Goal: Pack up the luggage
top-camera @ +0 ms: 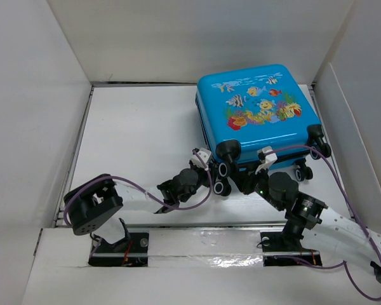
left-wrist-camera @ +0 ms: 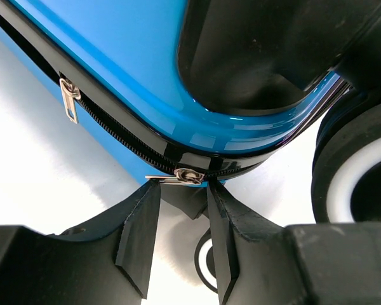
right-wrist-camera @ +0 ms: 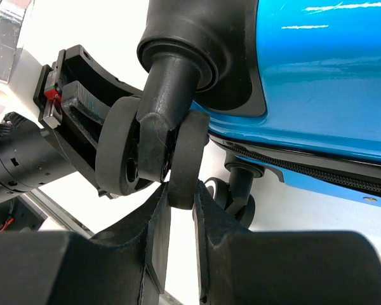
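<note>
My right gripper pulls the suitcase's caster left in the top view onto bare tabletop next and releases it, since the suitcase (top-camera: 257,108) crowds the side.
The bright-blue suitcase (top-camera: 257,108) lies flat and closed at the back right, fish print up, wheels toward me. My left gripper (top-camera: 208,175) is at its near left corner. In the left wrist view its fingers (left-wrist-camera: 140,222) stand apart, open, with the silver zipper pull (left-wrist-camera: 178,177) lying across their tips (left-wrist-camera: 183,187) on the black zipper seam; a second pull (left-wrist-camera: 68,98) hangs further left. My right gripper (top-camera: 238,181) is shut on one black caster wheel (right-wrist-camera: 187,159) of the near left corner, its pads (right-wrist-camera: 157,235) touching both sides of the wheel.
White walls enclose the table (top-camera: 140,133). The left arm's wrist (right-wrist-camera: 70,121) sits just left of the gripped caster. Another caster (right-wrist-camera: 241,190) stands further back under the shell. More casters (top-camera: 303,170) are at the suitcase's near right corner.
</note>
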